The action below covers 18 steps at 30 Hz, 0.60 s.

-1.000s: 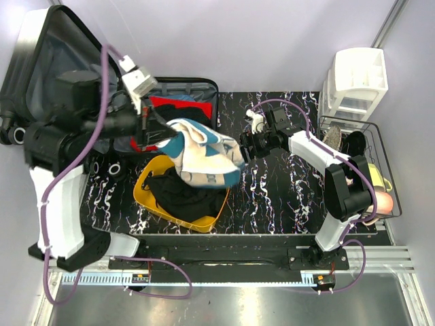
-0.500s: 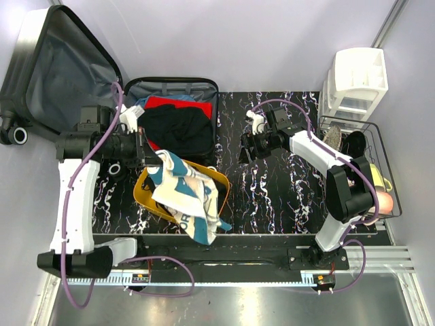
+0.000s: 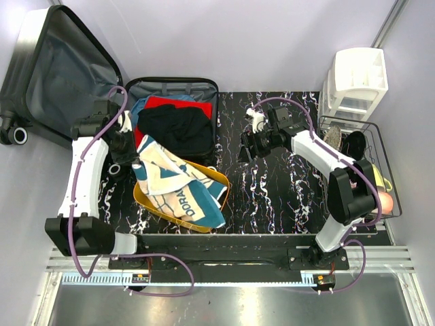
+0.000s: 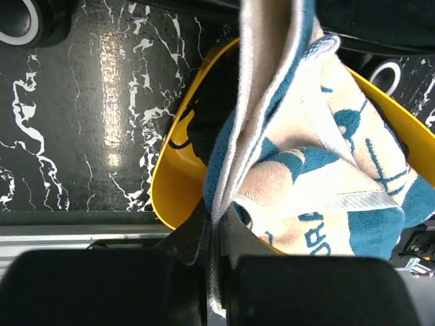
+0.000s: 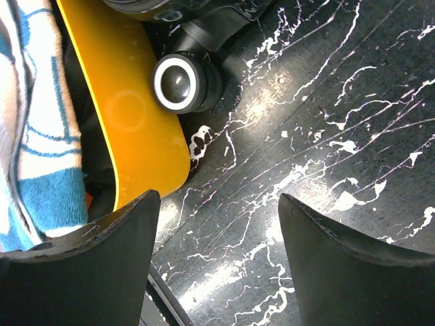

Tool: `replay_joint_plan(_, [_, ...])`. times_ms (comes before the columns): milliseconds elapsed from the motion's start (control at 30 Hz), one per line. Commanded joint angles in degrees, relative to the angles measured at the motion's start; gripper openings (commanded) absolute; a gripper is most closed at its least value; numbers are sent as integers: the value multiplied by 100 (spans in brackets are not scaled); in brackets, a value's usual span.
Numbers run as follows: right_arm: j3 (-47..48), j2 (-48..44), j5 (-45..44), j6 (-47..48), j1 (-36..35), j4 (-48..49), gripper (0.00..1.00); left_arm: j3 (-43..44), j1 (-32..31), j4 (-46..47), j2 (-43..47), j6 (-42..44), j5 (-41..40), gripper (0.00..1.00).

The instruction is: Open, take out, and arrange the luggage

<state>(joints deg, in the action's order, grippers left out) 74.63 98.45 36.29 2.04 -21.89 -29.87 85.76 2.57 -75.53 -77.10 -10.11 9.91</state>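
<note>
The left gripper swings across over the yellow bin [image 3: 144,198] next and brings the towel's edge down inside to release it.
The luggage [image 3: 178,89] lies open at the back left, its lid [image 3: 58,71] leaning up and black, red and blue clothes piled in its base. My left gripper [image 3: 133,153] is shut on the edge of a blue-and-cream towel [image 3: 178,191], which drapes over the yellow bin [image 3: 144,198]. In the left wrist view the towel [image 4: 319,170] runs up from my closed gripper [image 4: 217,227] across the bin [image 4: 173,183]. My right gripper [image 3: 245,151] hangs open over the marbled table, right of the luggage. Its wrist view shows the open gripper [image 5: 217,207], a luggage wheel [image 5: 181,81] and the bin's corner [image 5: 129,109].
A white compartmented organizer [image 3: 357,81] stands at the back right. A wire basket [image 3: 370,173] holding several items sits in front of it. The black marbled mat [image 3: 272,197] spans the table between the arms. Dark clothing lies in the bin under the towel.
My left arm has come down from high over the luggage, lowering the towel from mid-air onto the yellow bin. The right arm has barely moved.
</note>
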Motion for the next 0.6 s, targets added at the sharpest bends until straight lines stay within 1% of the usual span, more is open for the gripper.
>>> replay_joint_plan(0, [-19,-467,282,138,27,34,80,213,-1,335,37,332,-79,0])
replay_joint_plan(33, [-45,-468,256,138,27,42,80,266,-376,467,203,482,-42,0])
replay_joint_plan(100, [-54,-459,247,156,36,42,80,127,-896,933,484,1149,1,0])
replay_joint_plan(133, [-45,-450,247,165,27,34,80,-92,-1429,1039,720,1256,37,0])
replay_joint_plan(200, [-19,-432,238,173,27,16,80,-513,-1933,1172,845,1625,282,0])
replay_joint_plan(233, [-1,-424,220,174,27,25,80,-699,-2466,1207,828,1678,5,0])
replay_joint_plan(267, [-1,-415,220,174,36,16,80,-918,-2663,1224,767,1705,-146,0])
replay_joint_plan(333, [43,-423,212,200,27,-37,80,-1470,-2945,1181,418,1802,-471,0])
replay_joint_plan(433, [25,-450,203,288,53,-116,81,-2008,-3016,1312,21,2073,-630,0])
replay_joint_plan(500, [8,-441,211,305,53,-142,81,-2333,-3043,1567,-155,2311,-805,0])
replay_joint_plan(567, [8,-406,212,323,62,-142,81,-2458,-3061,1681,-340,2486,-982,4])
